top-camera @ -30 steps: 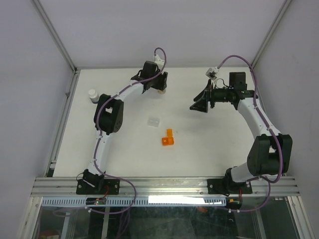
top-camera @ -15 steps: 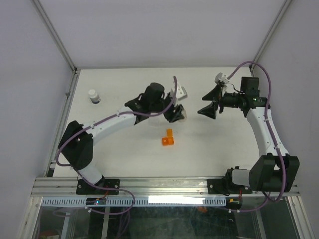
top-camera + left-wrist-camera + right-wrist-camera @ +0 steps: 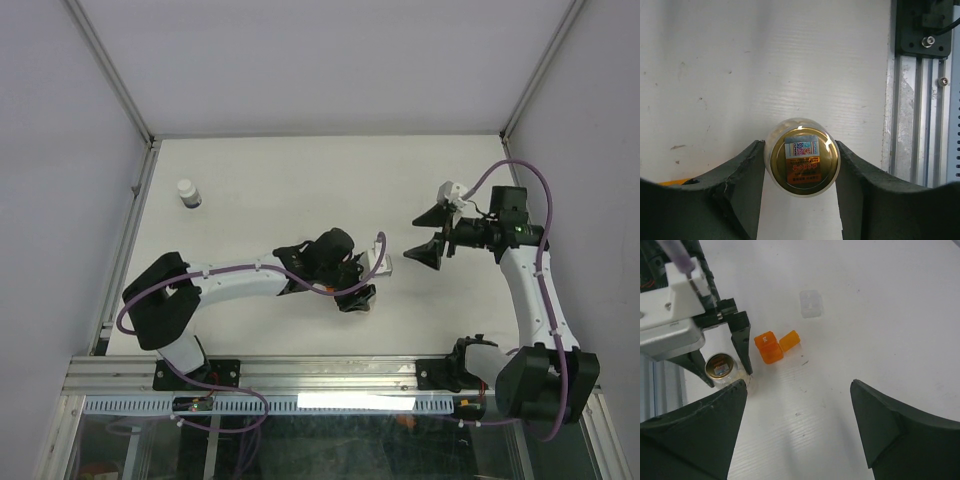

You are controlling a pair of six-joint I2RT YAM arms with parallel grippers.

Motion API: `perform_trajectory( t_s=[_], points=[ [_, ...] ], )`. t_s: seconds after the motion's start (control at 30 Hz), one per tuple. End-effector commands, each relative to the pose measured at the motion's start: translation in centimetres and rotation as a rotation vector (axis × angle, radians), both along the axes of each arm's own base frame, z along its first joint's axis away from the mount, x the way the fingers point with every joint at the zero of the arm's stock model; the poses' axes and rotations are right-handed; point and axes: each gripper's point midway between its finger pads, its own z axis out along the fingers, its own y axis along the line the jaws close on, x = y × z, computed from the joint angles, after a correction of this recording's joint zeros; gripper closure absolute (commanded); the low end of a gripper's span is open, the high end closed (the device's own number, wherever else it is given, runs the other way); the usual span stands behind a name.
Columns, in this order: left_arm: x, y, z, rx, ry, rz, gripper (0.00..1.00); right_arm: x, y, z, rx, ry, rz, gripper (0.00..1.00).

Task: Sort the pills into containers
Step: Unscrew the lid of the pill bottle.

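The vial's gold lid (image 3: 366,297) (image 3: 720,365) faces up. My right gripper should go down and to the left in the top view next, onto that lid.
My left gripper (image 3: 801,167) is shut on a clear vial with a gold lid (image 3: 802,162), held upright between both fingers. In the right wrist view that vial (image 3: 720,367) stands just left of three small orange boxes (image 3: 789,340), with a small clear container (image 3: 810,303) farther off. In the top view the left gripper (image 3: 358,293) covers the orange boxes. My right gripper (image 3: 415,237) hangs open over bare table to its right, holding nothing. A white bottle (image 3: 187,193) stands at the far left. No pills show.
The aluminium rail (image 3: 920,125) of the table's near edge runs close beside the left gripper. The left arm (image 3: 240,280) lies stretched across the near part of the table. Enclosure walls bound the table on the left, back and right.
The left arm has swung from the far middle of the table down to the near middle, vial in its jaws, and now covers the orange boxes. The right gripper moved nearer and slightly right.
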Motion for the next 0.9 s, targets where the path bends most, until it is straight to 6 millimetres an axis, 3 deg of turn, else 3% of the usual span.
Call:
perform_trajectory(
  t_s=[0.0,0.1,0.33,0.47,0.63,0.87],
  points=[
    [1.1,-1.0,1.1,-0.073,-0.046,0.063,0.68,-1.9,0.4,-0.9,-0.010,-0.108,0.096,0.11],
    [1.2,-0.9,0.6,-0.088,-0.039,0.093,0.53,-2.7,0.5,-1.7,-0.020,-0.106,0.129,0.11],
    [1.1,0.1,0.3,-0.114,-0.044,0.144,0.38,-3.8,1.0,-2.5,-0.031,-0.106,0.191,0.11],
    [0.7,1.2,1.6,-0.168,-0.066,0.164,0.22,-4.8,1.9,-3.7,-0.069,-0.111,0.256,0.10],
    [-0.5,3.1,5.2,-0.292,-0.121,0.145,0.02,-6.5,3.6,-4.5,-0.091,-0.203,0.386,0.05],
    [-0.2,7.1,7.3,-0.448,-0.179,0.249,0.01,-7.6,7.9,-5.9,-0.205,-0.247,0.577,0.05]
  ],
)
